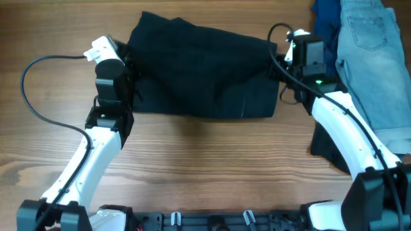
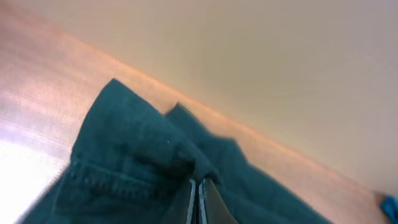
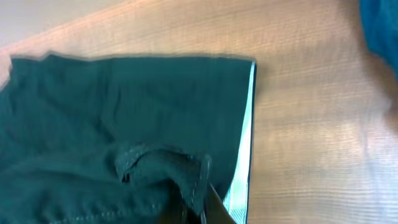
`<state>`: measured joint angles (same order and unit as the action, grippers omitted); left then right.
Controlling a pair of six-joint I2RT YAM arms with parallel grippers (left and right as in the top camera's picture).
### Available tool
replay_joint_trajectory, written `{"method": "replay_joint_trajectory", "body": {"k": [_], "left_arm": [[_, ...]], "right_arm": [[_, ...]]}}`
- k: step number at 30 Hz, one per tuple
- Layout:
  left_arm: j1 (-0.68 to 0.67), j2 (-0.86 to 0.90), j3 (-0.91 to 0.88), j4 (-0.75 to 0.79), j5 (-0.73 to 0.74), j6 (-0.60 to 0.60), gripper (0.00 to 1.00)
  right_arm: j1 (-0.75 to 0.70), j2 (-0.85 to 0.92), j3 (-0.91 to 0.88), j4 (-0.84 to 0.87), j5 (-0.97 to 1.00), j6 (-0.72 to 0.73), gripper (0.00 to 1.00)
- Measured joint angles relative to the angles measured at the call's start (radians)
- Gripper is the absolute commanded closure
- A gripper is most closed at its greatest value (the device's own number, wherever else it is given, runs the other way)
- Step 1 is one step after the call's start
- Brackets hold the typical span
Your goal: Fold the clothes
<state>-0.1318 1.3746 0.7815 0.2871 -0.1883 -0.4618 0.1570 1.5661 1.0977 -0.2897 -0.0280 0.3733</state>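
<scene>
The layer below still shows past the shorts' far edge (image 1: 163, 20) (image 2: 200, 127), so I will next carry the pinched fold of the shorts outward onto that edge with my left gripper and let go of it.
The black shorts (image 1: 202, 67) lie folded across the middle of the wooden table. My left gripper (image 1: 126, 64) is shut on their left edge; in the left wrist view the jaws (image 2: 200, 193) pinch a ridge of the dark fabric (image 2: 124, 162). My right gripper (image 1: 282, 61) is shut on their right edge; in the right wrist view the jaws (image 3: 202, 199) hold a bunched fold of the shorts (image 3: 112, 112), with the pale lining (image 3: 245, 143) showing along the edge. Light-blue denim shorts (image 1: 372, 64) and a dark blue garment (image 1: 326, 19) lie at the far right.
Another dark piece of cloth (image 1: 327, 151) lies under my right arm near the table's right side. Black cables run from both arms. The wooden table (image 1: 205, 167) extends bare toward the front edge.
</scene>
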Motion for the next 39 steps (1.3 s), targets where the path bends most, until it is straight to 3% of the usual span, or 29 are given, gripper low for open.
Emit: {"method": "replay_joint_trajectory", "body": {"k": [5,12,26,38,39], "left_arm": [[0.000,0.066,0.011,0.163,-0.014,0.017,0.96],[0.000,0.299,0.026,0.446,-0.026,0.020,0.96],[-0.019,0.572,0.401,0.367,-0.036,0.020,0.96],[-0.028,0.702,0.463,0.372,-0.040,0.020,0.96],[-0.029,0.706,0.463,0.372,-0.040,0.020,0.84]], "right_arm": [[-0.007,0.064,0.000,0.166,0.000,0.000,0.96],[-0.007,0.197,-0.003,0.360,0.021,0.000,0.96],[-0.007,0.298,-0.004,0.615,0.156,0.023,0.96],[-0.011,0.395,-0.004,0.770,0.235,0.042,0.95],[-0.014,0.399,-0.004,0.774,0.235,0.045,0.85]]}}
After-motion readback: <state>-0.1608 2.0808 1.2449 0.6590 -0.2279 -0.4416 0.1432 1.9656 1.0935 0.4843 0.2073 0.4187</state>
